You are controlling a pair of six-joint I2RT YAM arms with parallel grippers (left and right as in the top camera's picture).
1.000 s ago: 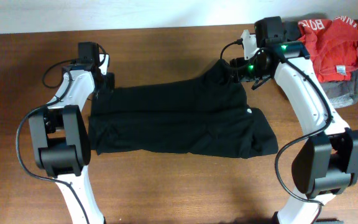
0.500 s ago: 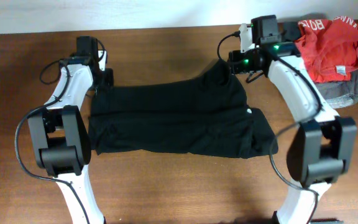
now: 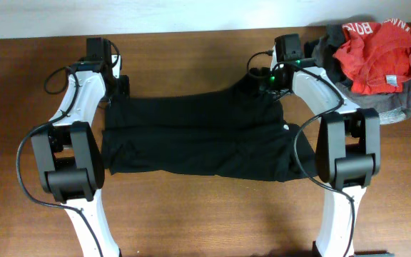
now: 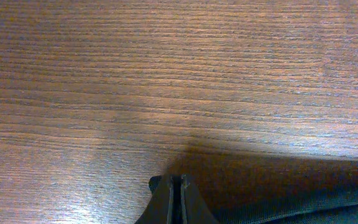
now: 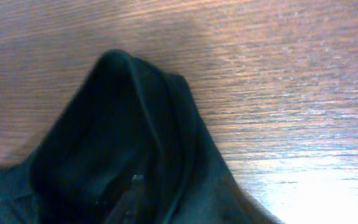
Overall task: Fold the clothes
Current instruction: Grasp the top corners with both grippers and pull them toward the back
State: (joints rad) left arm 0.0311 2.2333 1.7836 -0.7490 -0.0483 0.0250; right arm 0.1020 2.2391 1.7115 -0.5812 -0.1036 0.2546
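Observation:
The black garment's held far corner will next be pulled back over the garment's near part by the left gripper and released there, because that part is spread out on the tabletop.
The black garment (image 3: 205,135) lies spread across the middle of the table, with a small white logo (image 3: 286,127) near its right side. My left gripper (image 3: 117,91) is at its far left corner; in the left wrist view its fingers (image 4: 180,186) are shut, with black fabric (image 4: 303,202) trailing from them. My right gripper (image 3: 264,80) is at the far right corner, where the cloth is pulled up into a peak. In the right wrist view the black fabric (image 5: 123,137) covers the fingers, so they barely show.
A red garment with white lettering (image 3: 375,51) lies on a grey garment (image 3: 391,106) at the far right corner. The table's far edge meets a white wall just behind both grippers. Bare wood shows in front of the black garment.
My right gripper has moved down to the raised corner of the black garment. My left gripper has shifted slightly toward the far edge.

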